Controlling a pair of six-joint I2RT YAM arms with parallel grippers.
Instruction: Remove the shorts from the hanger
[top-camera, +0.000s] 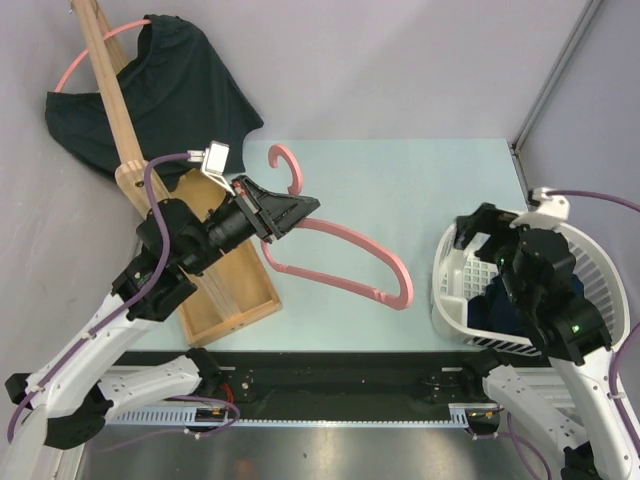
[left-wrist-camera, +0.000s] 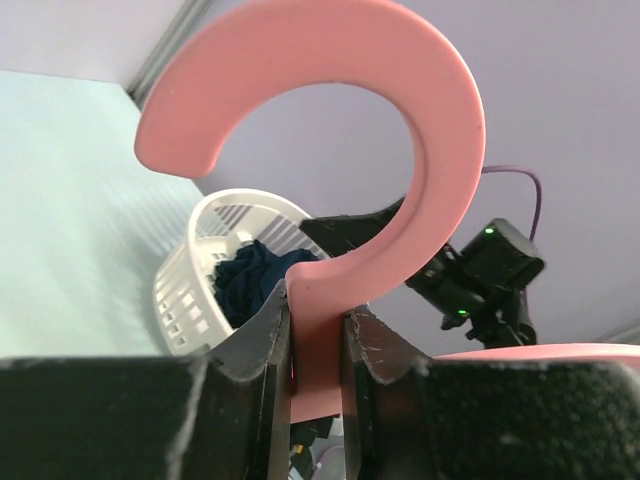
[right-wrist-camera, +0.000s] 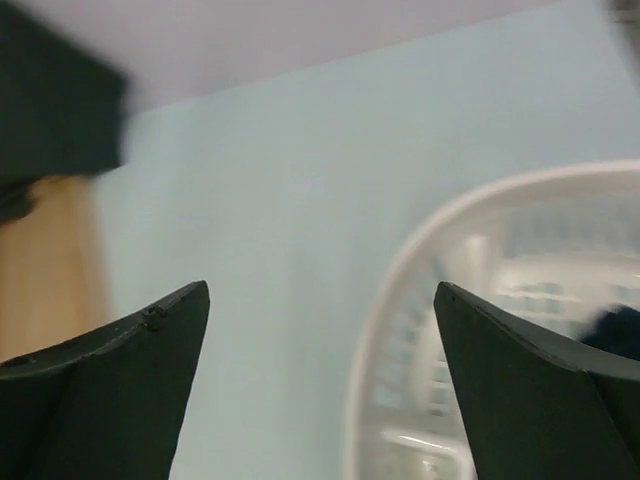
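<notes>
Next, with the hanger's neck held, the right gripper swings away from the basket onto the hanger's loose curved end (top-camera: 403, 288), to its left in the top view.
My left gripper (top-camera: 288, 212) is shut on the neck of a bare pink hanger (top-camera: 340, 250) and holds it over the table's middle; its hook (left-wrist-camera: 330, 90) fills the left wrist view between the fingers (left-wrist-camera: 262, 350). The navy blue shorts (top-camera: 497, 305) lie in the white basket (top-camera: 450, 290), also seen in the left wrist view (left-wrist-camera: 250, 280). The blackish dark green shorts (top-camera: 160, 95) hang on a second pink hanger (top-camera: 78, 62) on the wooden rack at the back left. My right gripper (top-camera: 478, 228) is open and empty above the basket's left rim (right-wrist-camera: 400, 300).
A wooden rack (top-camera: 110, 90) with a tray base (top-camera: 232, 285) stands at the left, under my left arm. The basket sits at the table's right edge. A grey wall is behind the table.
</notes>
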